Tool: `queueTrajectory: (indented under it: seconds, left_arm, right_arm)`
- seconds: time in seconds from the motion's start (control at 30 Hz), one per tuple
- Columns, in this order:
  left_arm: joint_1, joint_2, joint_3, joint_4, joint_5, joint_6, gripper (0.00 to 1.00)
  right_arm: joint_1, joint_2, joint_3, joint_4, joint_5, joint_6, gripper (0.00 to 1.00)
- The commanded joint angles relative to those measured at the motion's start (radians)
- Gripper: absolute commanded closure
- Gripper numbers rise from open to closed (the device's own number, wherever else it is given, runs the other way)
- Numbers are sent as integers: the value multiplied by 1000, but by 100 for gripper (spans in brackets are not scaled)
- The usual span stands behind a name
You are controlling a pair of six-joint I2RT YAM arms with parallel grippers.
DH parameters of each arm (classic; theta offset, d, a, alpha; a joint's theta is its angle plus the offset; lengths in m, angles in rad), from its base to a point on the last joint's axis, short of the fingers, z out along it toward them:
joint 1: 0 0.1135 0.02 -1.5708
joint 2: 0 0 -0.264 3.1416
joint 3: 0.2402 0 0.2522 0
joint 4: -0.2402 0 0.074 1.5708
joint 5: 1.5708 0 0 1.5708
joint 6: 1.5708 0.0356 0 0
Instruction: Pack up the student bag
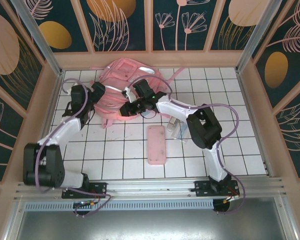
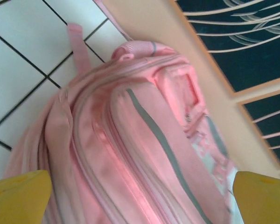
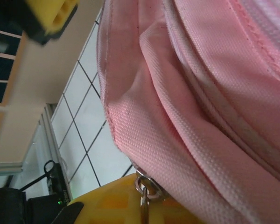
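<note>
Next, my right gripper moves along the bag's front edge, where the held zipper pull rides, toward the bag's corner by the small clear item point(image 1: 156, 111), then releases.
The student bag point(image 1: 124, 80), a large pink backpack with a grey stripe, lies at the back of the tiled table. My left gripper point(image 1: 104, 96) sits at its left side. In the left wrist view the left gripper point(image 2: 141, 198) stands open, yellow fingertips point(image 2: 21, 196) far apart, with the student bag point(image 2: 130, 140) just ahead and nothing held. My right gripper point(image 1: 129, 108) is at the bag's front edge. In the right wrist view the right gripper point(image 3: 144, 207) is shut on a metal zipper pull point(image 3: 147, 186) under the pink fabric point(image 3: 200, 93).
A flat pink pencil case point(image 1: 156, 145) lies in the middle of the table. A small clear item point(image 1: 176, 129) rests beside the right arm. Wooden walls point(image 1: 150, 59) close in the back and sides. The left gripper's yellow finger point(image 3: 49, 14) shows in the right wrist view.
</note>
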Motion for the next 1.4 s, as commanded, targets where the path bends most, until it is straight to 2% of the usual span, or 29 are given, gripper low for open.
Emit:
queueTrajectory:
  seconds: [0.0, 0.1, 0.17, 0.27, 0.4, 0.47, 0.5, 0.6, 0.63, 0.77, 0.9, 1.07, 1.2, 1.3, 1.37]
  left_arm:
    - [-5, -90, -156, 58, 92, -159, 1]
    - [-18, -115, -298, 209, 166, -339, 1]
    - [-50, -107, -335, 268, 170, -404, 1]
    - [-88, -82, -322, 263, 112, -412, 1]
    - [-89, -3, -300, 355, 69, -435, 1]
    - [-91, 56, -287, 413, 68, -443, 7]
    - [-91, 94, -284, 461, 76, -448, 17]
    - [-91, 181, -274, 573, 101, -443, 94]
    - [-89, 192, -262, 567, 105, -429, 100]
    - [-81, 127, -218, 431, 58, -317, 100]
    - [-62, 11, -180, 283, -2, -199, 100]
    - [-38, -59, -168, 199, -5, -141, 100]
    - [-12, -66, -174, 183, 25, -132, 100]
    - [-4, -63, -163, 164, 51, -109, 100]
    - [-2, -55, -150, 146, 62, -90, 100]
  right_arm:
    - [8, -13, 108, 154, -74, 33, 100]
    - [19, -14, 118, 161, -92, 41, 100]
    - [31, -17, 110, 159, -103, 45, 100]
    - [57, -24, 93, 131, -109, 28, 100]
    - [92, -65, 20, 105, -113, 4, 100]
    - [104, -100, -53, 117, -134, 0, 100]
    - [107, -119, -94, 117, -141, 0, 100]
    - [106, -163, -190, 67, -147, -38, 100]
    - [100, -174, -212, 14, -125, -71, 100]
    - [37, -183, -268, -220, -13, -202, 100]
    - [-99, -177, -321, -350, 74, -277, 100]
    - [-231, -177, -328, -357, 227, -295, 100]
    - [-322, -165, -276, -373, 419, -292, 100]
    - [-347, -153, -211, -376, 589, -269, 100]
    - [-341, -152, -182, -366, 608, -264, 100]
